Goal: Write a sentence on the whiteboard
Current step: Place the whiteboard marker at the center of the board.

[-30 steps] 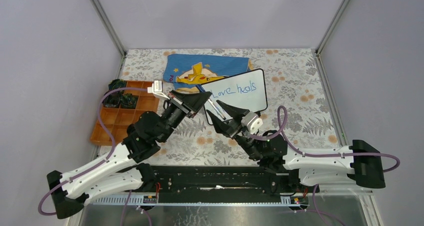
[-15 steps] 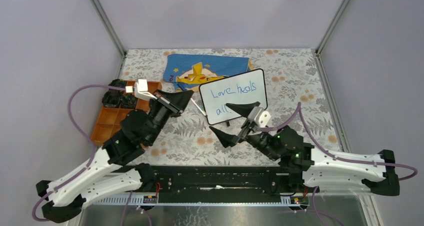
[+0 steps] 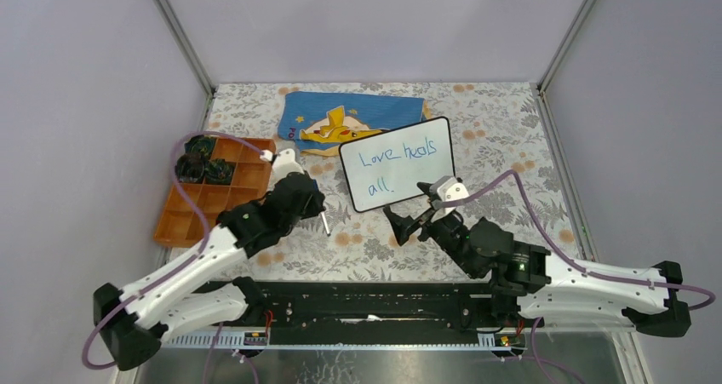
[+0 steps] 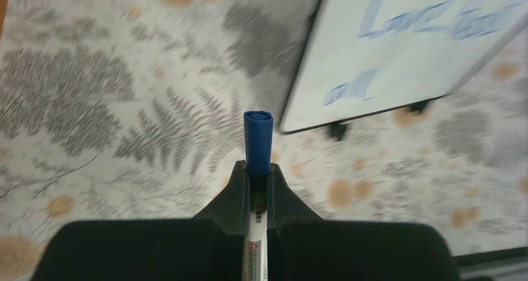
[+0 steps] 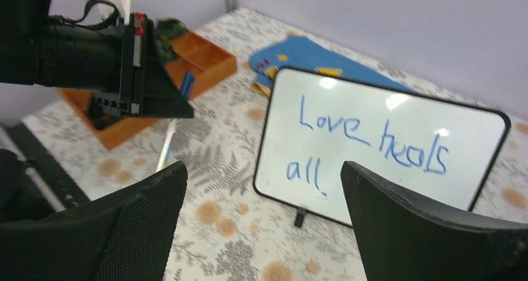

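The left gripper brings the capped marker down onto the floral table beside the board next, as the sentence [image 3: 398,158] stands on the whiteboard.
The whiteboard [image 3: 396,175] stands tilted on its small black feet at mid-table. Across it runs the sentence [image 3: 398,158] in blue handwriting, "Love heals" over "all". My left gripper [image 3: 313,198] sits left of the board, shut on a blue-capped marker [image 4: 257,134] whose cap pokes out past the fingertips. In front of the board's lower edge, my right gripper [image 3: 407,222] is open wide with nothing between its fingers [image 5: 143,212]. The right wrist view faces the whiteboard [image 5: 373,162] and also shows the left gripper [image 5: 177,100].
An orange compartment tray [image 3: 209,198] with dark items in its far cells lies at the left. A blue cloth [image 3: 353,116] with a yellow cartoon figure lies behind the board. Grey walls and metal posts close in the floral table.
The right gripper opened wide and drew back toward the near edge. The left gripper moved left and nearer with the marker, away from the board. The word "all" now shows uncovered.
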Motion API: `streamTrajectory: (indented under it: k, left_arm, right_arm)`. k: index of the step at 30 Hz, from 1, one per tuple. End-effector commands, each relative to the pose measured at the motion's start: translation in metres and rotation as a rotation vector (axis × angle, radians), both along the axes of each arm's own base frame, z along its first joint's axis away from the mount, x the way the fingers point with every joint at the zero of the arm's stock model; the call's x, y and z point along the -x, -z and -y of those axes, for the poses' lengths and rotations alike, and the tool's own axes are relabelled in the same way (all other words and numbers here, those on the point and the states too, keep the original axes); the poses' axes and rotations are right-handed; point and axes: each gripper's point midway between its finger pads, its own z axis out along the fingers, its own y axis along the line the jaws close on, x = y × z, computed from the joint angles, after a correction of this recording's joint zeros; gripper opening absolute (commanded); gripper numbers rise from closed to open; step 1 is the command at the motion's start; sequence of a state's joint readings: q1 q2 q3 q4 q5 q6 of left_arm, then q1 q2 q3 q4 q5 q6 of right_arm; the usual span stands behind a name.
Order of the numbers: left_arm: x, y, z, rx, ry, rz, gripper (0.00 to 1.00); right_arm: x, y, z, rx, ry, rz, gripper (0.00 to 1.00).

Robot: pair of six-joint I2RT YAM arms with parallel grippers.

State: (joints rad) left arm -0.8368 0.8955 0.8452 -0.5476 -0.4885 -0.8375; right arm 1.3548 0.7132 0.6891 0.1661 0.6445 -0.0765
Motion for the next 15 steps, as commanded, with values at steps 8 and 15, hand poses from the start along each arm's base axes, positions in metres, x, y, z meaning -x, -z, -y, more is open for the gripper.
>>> streamTrajectory:
  k: [8, 15]
  left_arm:
    - [0.005, 0.131, 0.0, -0.105, 0.094, -0.364, 0.0]
    - [-0.001, 0.17, 0.007, -0.147, 0.098, -0.438, 0.0]
  right_arm:
    - [-0.015, 0.03, 0.015, 0.052, 0.154, -0.062, 1.0]
    - [-0.014, 0.04, 0.017, 0.074, 0.153, -0.065, 1.0]
